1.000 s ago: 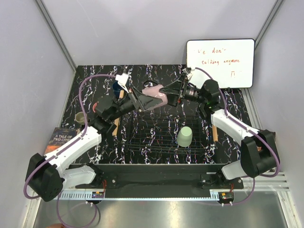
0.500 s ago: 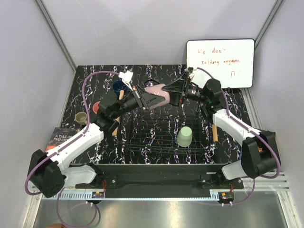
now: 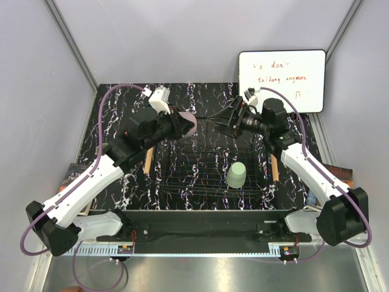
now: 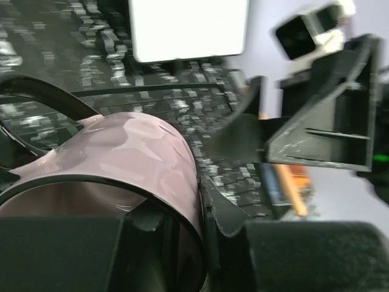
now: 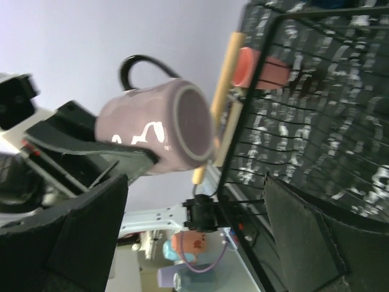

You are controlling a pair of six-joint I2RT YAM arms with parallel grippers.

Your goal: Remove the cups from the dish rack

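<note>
My left gripper moves outward and down past the dish rack's far bar to the bare table next. Clear space there lets it release the mauve cup [image 3: 189, 124] upright.
In the top view my left gripper [image 3: 182, 126] holds the mauve cup [image 3: 189, 124] on its side in the air, above the far left corner of the dish rack [image 3: 200, 182]. In the left wrist view that gripper [image 4: 197, 213] is shut on the mauve cup's [image 4: 121, 152] rim, one finger inside and one outside. My right gripper [image 3: 213, 121] stands open just right of the cup, apart from it. The right wrist view shows the mauve cup [image 5: 164, 128] beyond the wide-open right gripper [image 5: 194, 225]. A mint green cup [image 3: 236, 174] stands upside down in the rack.
A pink cup [image 5: 258, 70] lies on the table past the rack's wooden side bar [image 5: 225, 79]. A whiteboard [image 3: 281, 80] leans at the back right. Books lie at the left [image 3: 73, 175] and right [image 3: 343, 173] table edges.
The left gripper closed on the mauve cup's rim and drew it left. The right gripper let go of the cup, opened wide and backed away to the right.
</note>
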